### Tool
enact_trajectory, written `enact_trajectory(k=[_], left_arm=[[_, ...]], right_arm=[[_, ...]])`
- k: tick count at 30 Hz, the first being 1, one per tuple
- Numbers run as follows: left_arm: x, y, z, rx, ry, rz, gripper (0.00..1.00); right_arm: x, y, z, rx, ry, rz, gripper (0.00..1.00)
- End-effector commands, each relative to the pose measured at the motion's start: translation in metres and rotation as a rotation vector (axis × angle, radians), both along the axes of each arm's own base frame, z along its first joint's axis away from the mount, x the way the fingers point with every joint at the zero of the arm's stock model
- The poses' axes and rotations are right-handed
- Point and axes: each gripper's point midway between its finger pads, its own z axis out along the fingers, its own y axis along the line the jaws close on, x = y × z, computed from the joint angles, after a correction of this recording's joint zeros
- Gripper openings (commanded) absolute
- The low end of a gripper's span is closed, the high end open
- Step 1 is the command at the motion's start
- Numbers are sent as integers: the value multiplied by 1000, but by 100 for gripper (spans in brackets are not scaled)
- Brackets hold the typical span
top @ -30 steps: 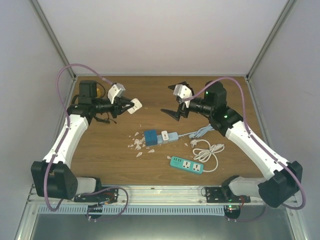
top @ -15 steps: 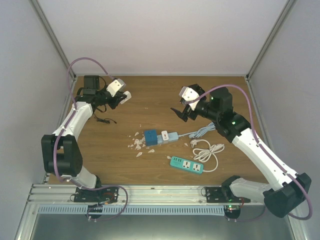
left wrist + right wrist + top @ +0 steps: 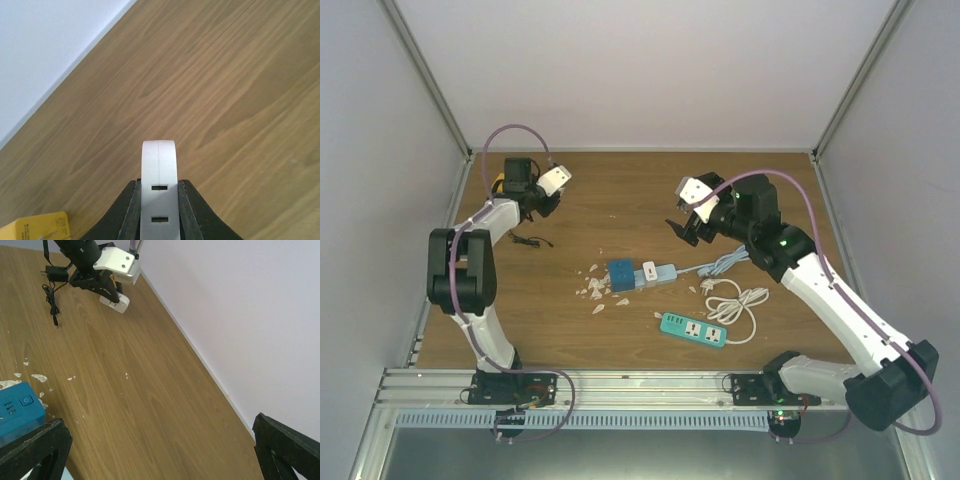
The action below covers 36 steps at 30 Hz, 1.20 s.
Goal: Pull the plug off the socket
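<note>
I will next lower my left gripper to the bare wood beside the yellow item and open it, because the white plug is still hanging above the table.
My left gripper (image 3: pixel 159 186) is shut on a white plug (image 3: pixel 159 170) with two slots in its face, held just above the wood. It hangs at the table's far left corner (image 3: pixel 548 203); the right wrist view shows the plug (image 3: pixel 114 303) under those fingers. The socket strip (image 3: pixel 658 273) lies mid-table, carrying a blue cube adapter (image 3: pixel 621 274) and a small white plug (image 3: pixel 649 269). My right gripper (image 3: pixel 682 228) hovers open behind the strip; its black fingers (image 3: pixel 31 450) stand wide apart around nothing, with the blue cube (image 3: pixel 17 407) at the left edge.
A teal power strip (image 3: pixel 693 329) and a coiled white cable (image 3: pixel 740 300) lie near the front right. White crumbs (image 3: pixel 592 290) are scattered left of the blue cube. A thin black lead (image 3: pixel 527 240) and a yellow item (image 3: pixel 35 227) sit near the left wall.
The left arm has folded back toward the far left corner, carrying the white plug with it. The right gripper has shifted slightly right and to the front, still open.
</note>
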Motion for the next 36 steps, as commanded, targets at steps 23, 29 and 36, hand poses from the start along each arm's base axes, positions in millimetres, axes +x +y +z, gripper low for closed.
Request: enact_trajectory(k=[23, 29, 36], left_arm=[[45, 73, -54, 307, -139, 290, 12], [38, 60, -67, 264, -47, 269, 41], [27, 39, -50, 144, 39, 212, 66]], right_arm=[[15, 15, -1, 20, 56, 27, 100], [6, 22, -3, 33, 70, 85, 100], [-16, 35, 2, 48, 92, 219, 100]])
